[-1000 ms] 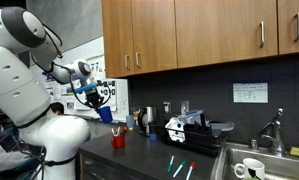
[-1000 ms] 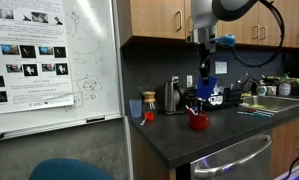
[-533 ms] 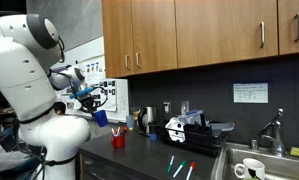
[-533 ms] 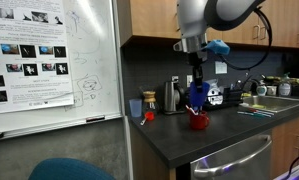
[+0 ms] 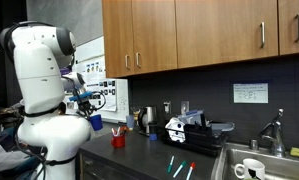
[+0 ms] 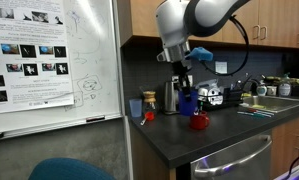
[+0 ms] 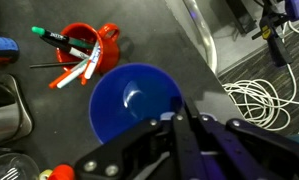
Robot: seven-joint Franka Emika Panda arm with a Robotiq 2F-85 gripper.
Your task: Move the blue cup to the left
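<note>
The blue cup [image 6: 186, 100] is still hanging in the air, so my gripper will lower it onto the bare counter [image 6: 172, 135] beside the red cup and let go of it there.
The blue cup [image 7: 136, 101] is a plain solid-blue cup, seen from above in the wrist view, held by its rim. My gripper [image 7: 179, 122] is shut on its rim. In both exterior views the cup [image 5: 95, 121] [image 6: 186, 100] hangs in the air above the dark counter [image 6: 219, 133], next to the red cup with pens [image 5: 118, 139] [image 6: 198, 120] [image 7: 82, 57].
A whiteboard [image 6: 54, 65] stands beside the counter. A metal cup [image 6: 171, 95], a small glass [image 6: 136, 105] and a black appliance [image 5: 184, 129] stand along the back wall. Pens [image 5: 181, 167] lie near the sink [image 5: 251, 168], which holds a white mug [image 5: 251, 168].
The arm has swung with the blue cup in its gripper, carrying it lower and away from the red cup, toward the whiteboard side.
</note>
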